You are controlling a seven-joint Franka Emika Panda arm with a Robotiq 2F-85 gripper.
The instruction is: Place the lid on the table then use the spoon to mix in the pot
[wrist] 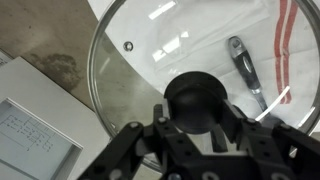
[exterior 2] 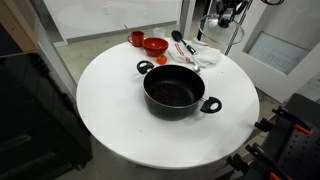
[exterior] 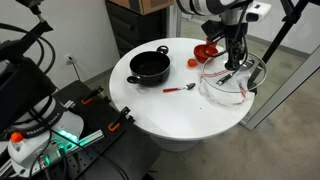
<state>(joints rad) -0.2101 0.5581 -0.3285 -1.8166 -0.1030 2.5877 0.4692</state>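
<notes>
My gripper should next come down toward the red-handled spoon [exterior: 181, 89] to release the lid's dark knob over the white cloth [exterior: 222, 90], which is below my gripper, nearer that spoon.
My gripper [wrist: 197, 108] is shut on the dark knob [wrist: 197, 92] of the clear glass lid [wrist: 150, 50]. In an exterior view the lid [exterior: 228, 84] hangs tilted under the gripper [exterior: 233, 68], low over the far edge of the white table [exterior: 170, 110]. Part of it reaches past the edge, and it does not touch the table. The black pot [exterior: 150, 67] stands open toward the middle of the table, also in the opposite exterior view [exterior 2: 175, 90]. The red-handled spoon [exterior: 181, 89] lies flat between pot and lid.
A red bowl [exterior 2: 153, 45] and a small red cup [exterior 2: 136, 38] stand behind the pot. A black utensil [wrist: 245, 65] lies on a white cloth under the lid. Floor and a whiteboard [wrist: 35, 125] show beyond the table edge.
</notes>
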